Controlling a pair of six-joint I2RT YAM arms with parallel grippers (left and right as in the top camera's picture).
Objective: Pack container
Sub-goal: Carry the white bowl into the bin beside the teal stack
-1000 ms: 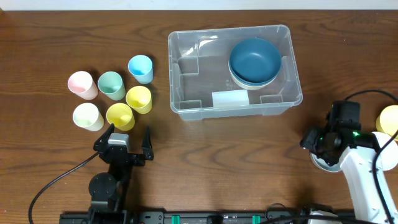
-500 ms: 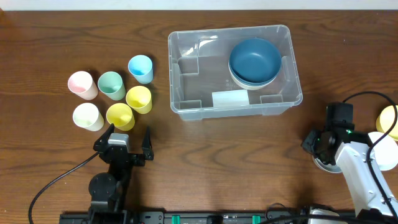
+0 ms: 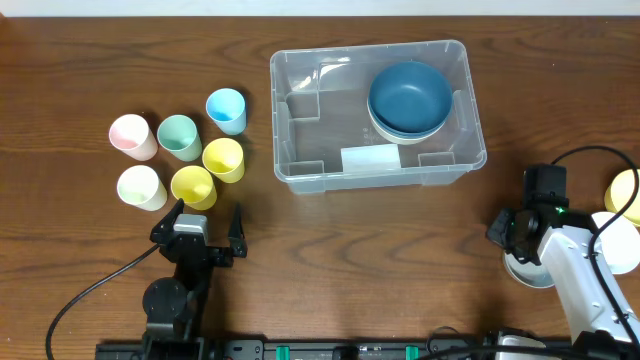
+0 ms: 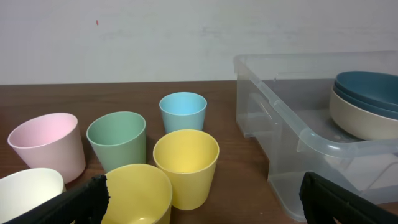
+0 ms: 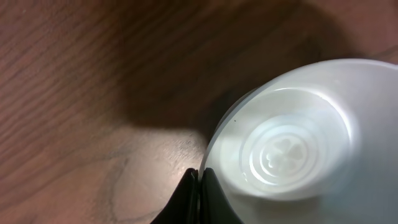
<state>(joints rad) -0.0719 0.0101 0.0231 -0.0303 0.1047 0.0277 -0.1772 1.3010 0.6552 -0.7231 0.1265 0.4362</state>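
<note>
I need to raise the white bowl in my right gripper next, move it outward, lower it onto the container's empty bottom and let go of it, because stacked bowls fill the other end of the container.
The clear container (image 3: 320,130) stands at the back middle of the table, with a dark blue bowl (image 3: 410,92) stacked on a pale one in its right end. The container's near corner (image 4: 292,127) also shows in the left wrist view. My right gripper (image 5: 200,180) is shut on the rim of a white bowl (image 5: 292,137), one finger inside the rim and one outside. Overhead, that white bowl (image 3: 530,272) sits at the front right, mostly under the right gripper (image 3: 512,256). My left gripper (image 3: 203,218) stands wide open and holds nothing, just in front of the cups.
Several cups cluster at the left: pink (image 3: 133,136), green (image 3: 179,136), blue (image 3: 226,110), two yellow (image 3: 223,158) (image 3: 193,185) and white (image 3: 141,187). A yellow bowl (image 3: 625,190) and a white bowl (image 3: 618,242) sit at the right edge. Cables trail from both arms.
My right gripper has closed from part open to shut on the white bowl's rim and shifted slightly toward the front. The left arm has not moved.
</note>
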